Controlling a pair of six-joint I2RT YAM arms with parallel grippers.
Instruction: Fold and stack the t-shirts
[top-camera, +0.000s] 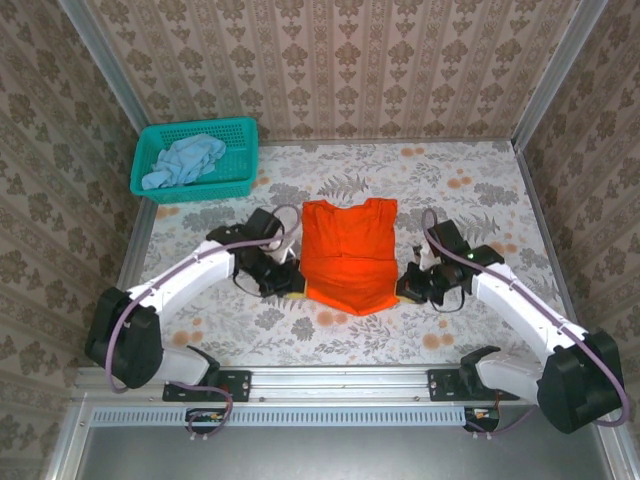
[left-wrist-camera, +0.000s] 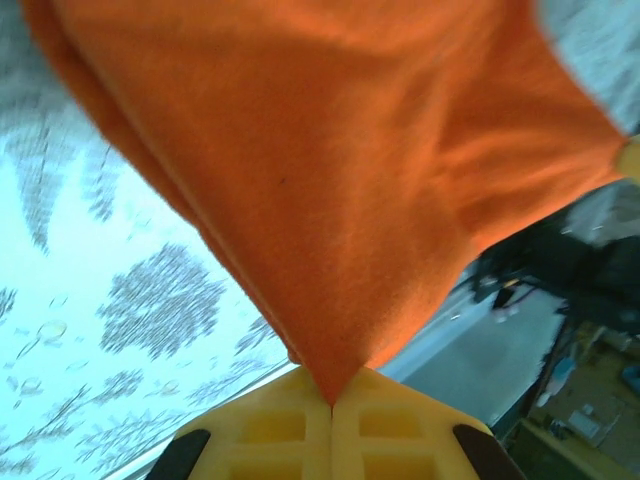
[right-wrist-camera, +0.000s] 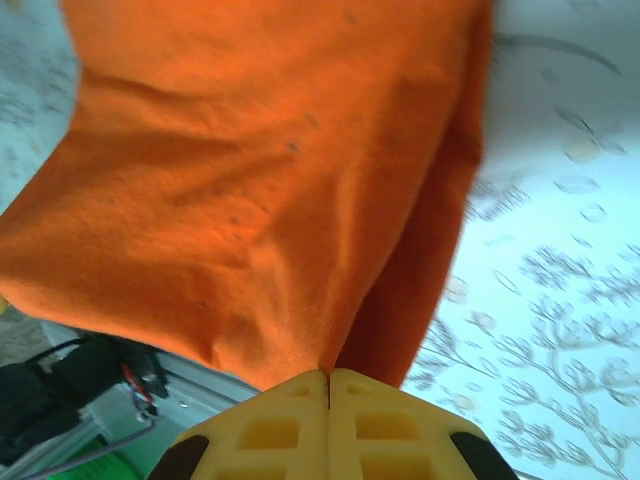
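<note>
The left gripper carries the raised hem outward over the flat body next and releases its corner at the orange t-shirt's far edge (top-camera: 316, 206).
The bright orange t-shirt (top-camera: 348, 255) lies in the middle of the table, sleeves folded in, its near hem raised off the surface. My left gripper (top-camera: 293, 291) is shut on the hem's left corner; in the left wrist view the orange t-shirt (left-wrist-camera: 330, 180) runs into the closed yellow jaws of the left gripper (left-wrist-camera: 331, 400). My right gripper (top-camera: 404, 290) is shut on the right corner, where the orange t-shirt (right-wrist-camera: 260, 190) narrows into the right gripper (right-wrist-camera: 328, 376). The pale blue t-shirt (top-camera: 183, 160) lies crumpled in the basket.
A teal mesh basket (top-camera: 234, 170) stands at the table's far left corner. The flower-patterned tabletop (top-camera: 470, 190) is bordered by wallpapered walls on three sides. A metal rail (top-camera: 340, 382) carrying both arm bases runs along the near edge.
</note>
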